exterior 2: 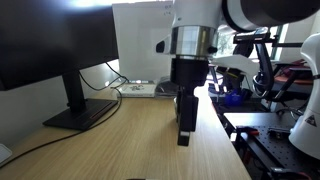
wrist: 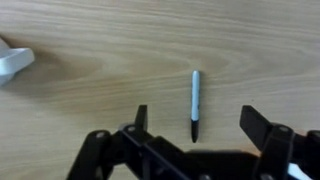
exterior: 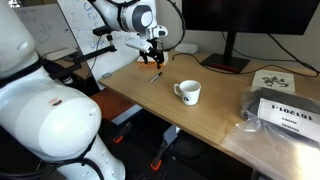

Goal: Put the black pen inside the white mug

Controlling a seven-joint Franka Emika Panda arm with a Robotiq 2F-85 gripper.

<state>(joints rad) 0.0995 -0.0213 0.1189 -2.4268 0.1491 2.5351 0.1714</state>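
Note:
The dark tip of the black pen already lines up between my two spread fingers, so that end gets my open gripper moving down onto it next.
The black pen (wrist: pixel 195 100) lies flat on the wooden table; in the wrist view its barrel looks pale and its tip dark. It also shows as a thin dark stick in an exterior view (exterior: pixel 156 77). My gripper (wrist: pixel 200 125) is open and empty, hovering above the pen with the dark tip between the two fingers. It shows in both exterior views (exterior: pixel 152 55) (exterior 2: pixel 185 128). The white mug (exterior: pixel 187 92) stands upright on the table to the right of the pen, handle to the left. Only an edge of it shows in the wrist view (wrist: pixel 12 62).
A monitor on a black stand (exterior: pixel 225 62) is at the back of the table (exterior: pixel 130 95); it also shows in an exterior view (exterior 2: pixel 70 60). A clear plastic bag with a white label (exterior: pixel 285 115) and a printed sheet (exterior: pixel 270 80) lie at the right.

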